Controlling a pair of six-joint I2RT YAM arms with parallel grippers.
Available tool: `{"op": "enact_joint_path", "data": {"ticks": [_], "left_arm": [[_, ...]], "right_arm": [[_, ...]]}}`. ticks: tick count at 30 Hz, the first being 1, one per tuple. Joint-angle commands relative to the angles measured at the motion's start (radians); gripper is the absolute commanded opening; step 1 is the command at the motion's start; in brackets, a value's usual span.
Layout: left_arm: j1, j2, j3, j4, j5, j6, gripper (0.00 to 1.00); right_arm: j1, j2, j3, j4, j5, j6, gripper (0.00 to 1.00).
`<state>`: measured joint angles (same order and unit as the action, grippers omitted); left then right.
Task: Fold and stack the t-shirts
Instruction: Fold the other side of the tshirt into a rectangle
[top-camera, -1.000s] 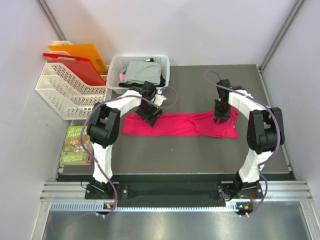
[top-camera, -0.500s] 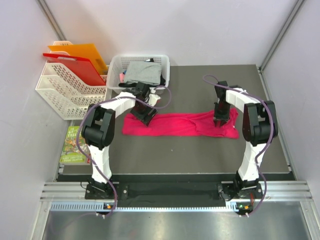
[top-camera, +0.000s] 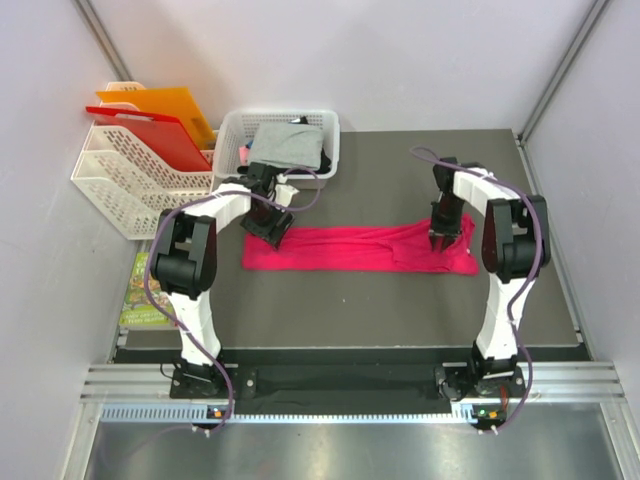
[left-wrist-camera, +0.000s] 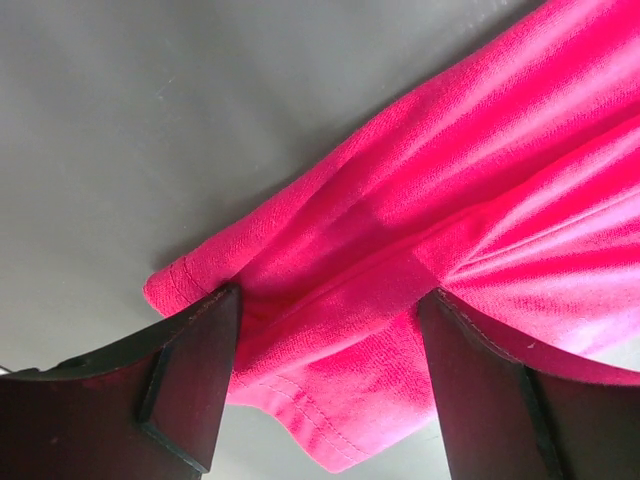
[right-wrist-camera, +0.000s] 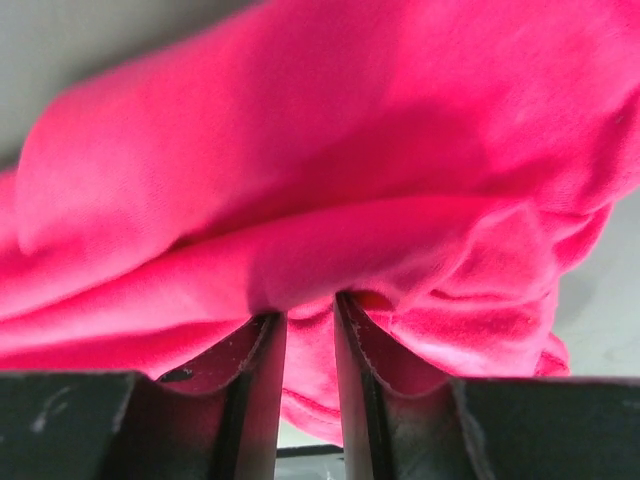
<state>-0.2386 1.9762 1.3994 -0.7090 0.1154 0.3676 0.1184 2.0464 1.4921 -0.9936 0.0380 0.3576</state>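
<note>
My left gripper has the hemmed end of the t-shirt sticking out past its fingers. It should next go up, move toward the picture book and come down to close on that end's near corner (top-camera: 247, 265) (left-wrist-camera: 335, 455).
The bright pink-red t-shirt (top-camera: 350, 250) lies as a long narrow band across the dark mat. My left gripper (top-camera: 272, 232) is at its left end. In the left wrist view my left gripper (left-wrist-camera: 330, 380) is open, jaws wide apart, with a hemmed corner of the shirt (left-wrist-camera: 500, 180) between them. My right gripper (top-camera: 440, 240) is at the shirt's right end. In the right wrist view my right gripper (right-wrist-camera: 310, 330) is shut on a fold of the shirt (right-wrist-camera: 300, 150). The grey t-shirt (top-camera: 285, 142) and the black t-shirt (top-camera: 322, 160) lie in the white basket (top-camera: 232, 135).
A white wire rack (top-camera: 120, 185) with an orange folder (top-camera: 165, 105) and a red folder (top-camera: 150, 135) stands at the back left. A picture book (top-camera: 150, 290) lies on the left end of the mat. Walls close in on both sides.
My left gripper has moved left along the pink-red shirt to its left end. The shirt band has drawn out slightly longer to the left. The right gripper has barely moved.
</note>
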Motion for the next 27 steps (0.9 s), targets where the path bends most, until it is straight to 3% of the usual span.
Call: {"op": "enact_joint_path", "data": {"ticks": [1,8,15,20,27], "left_arm": [[0.015,0.01,-0.037,0.0,0.006,-0.027,0.75],[-0.016,-0.036,0.019,-0.055,0.116,-0.136,0.76],[0.057,-0.14,0.181,-0.151,0.171,-0.208,0.84],[0.157,-0.238,0.107,-0.188,0.184,-0.243,0.96],[0.188,-0.252,-0.074,-0.184,0.211,-0.286,0.91]], "right_arm": [[-0.066,0.116,0.141,0.095,0.143,-0.043,0.25],[-0.042,0.186,0.342,0.041,0.138,-0.06,0.25],[0.01,0.018,0.272,0.021,0.125,-0.046,0.27],[0.029,-0.081,0.224,0.001,0.126,-0.039,0.28],[0.059,-0.17,0.181,-0.022,0.123,-0.034,0.28]]}}
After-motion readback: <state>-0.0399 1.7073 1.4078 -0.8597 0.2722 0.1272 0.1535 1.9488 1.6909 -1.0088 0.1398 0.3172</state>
